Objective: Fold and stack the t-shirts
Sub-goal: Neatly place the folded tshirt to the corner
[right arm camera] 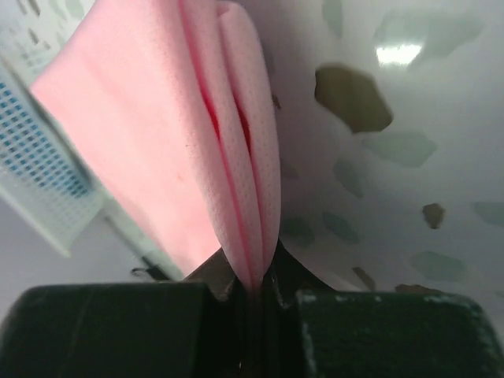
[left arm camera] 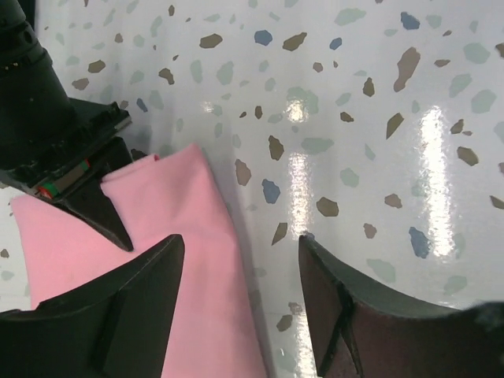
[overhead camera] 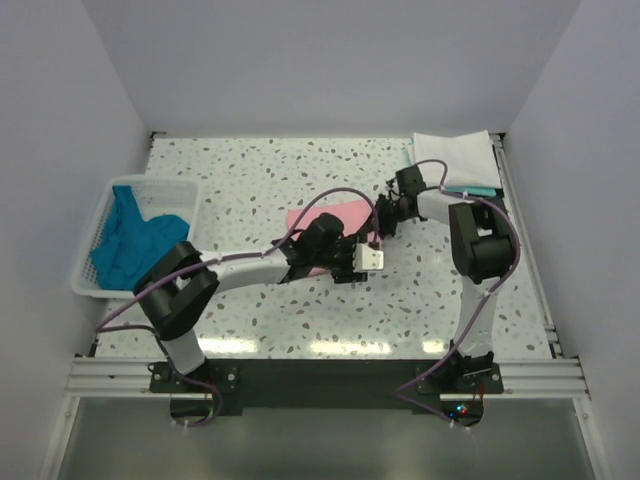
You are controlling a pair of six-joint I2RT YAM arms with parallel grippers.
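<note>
Next, my right gripper will carry the light pink t-shirt up, then outward over the folded white t-shirt (overhead camera: 455, 155) and release it, since the folded stack lies there.
The light pink t-shirt (overhead camera: 330, 216) lies folded at the table's middle. My right gripper (overhead camera: 384, 224) is shut on its right edge; in the right wrist view several pink layers (right arm camera: 236, 150) bunch between the closed jaws (right arm camera: 256, 285). My left gripper (overhead camera: 371, 258) is open, low over the shirt's near right corner. In the left wrist view its jaws (left arm camera: 240, 246) straddle the pink cloth's edge (left arm camera: 197, 236), gripping nothing. The right gripper's fingers (left arm camera: 98, 209) show there on the cloth. A folded white t-shirt (overhead camera: 455, 155) lies back right on a teal one (overhead camera: 478, 190). Teal-blue t-shirts (overhead camera: 130, 238) are heaped in the basket.
The white lattice basket (overhead camera: 100, 215) stands at the table's left edge; it also shows blurred in the right wrist view (right arm camera: 39, 165). The speckled tabletop (overhead camera: 300, 320) is bounded by white walls at the back and sides. Purple cables run along both arms.
</note>
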